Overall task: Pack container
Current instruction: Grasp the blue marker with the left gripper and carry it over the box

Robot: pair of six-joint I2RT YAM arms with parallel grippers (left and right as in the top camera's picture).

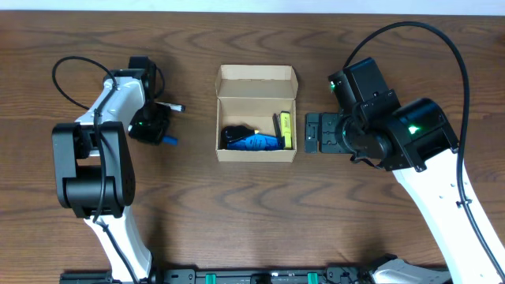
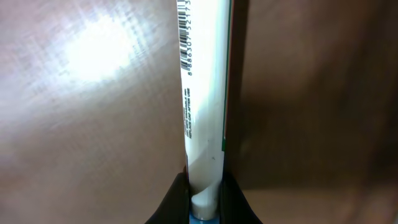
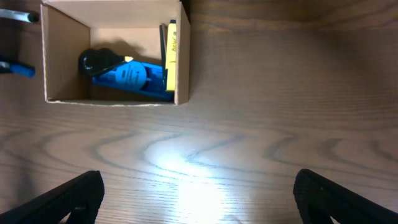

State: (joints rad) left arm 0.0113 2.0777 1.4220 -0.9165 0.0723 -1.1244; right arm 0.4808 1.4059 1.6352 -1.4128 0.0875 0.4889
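I should next lift the white marker (image 2: 202, 93) with my left gripper and carry it to the box (image 3: 182, 62), over its open inside, because the bare cardboard inside leaves room.
The container (image 1: 257, 154) is an open tan cardboard box at the table's middle, with its flap folded back at the far side. It holds a black item (image 1: 233, 132), a blue item (image 1: 259, 142) and a yellow marker (image 1: 286, 128). My left gripper (image 1: 151, 126) is left of the box, shut on a white marker (image 2: 202, 93) with a barcode and a blue end. The marker's tip (image 1: 175, 107) sticks out in the overhead view. My right gripper (image 1: 319, 132) is open and empty just right of the box. The box (image 3: 182, 62) and its contents also show in the right wrist view.
The wood table (image 1: 252, 213) carries another white marker loose, left of the box. A black cable (image 1: 71, 67) loops behind the left arm. The right arm's cable (image 1: 442, 47) arcs over the far right. A black rail (image 1: 260, 276) runs along the front edge.
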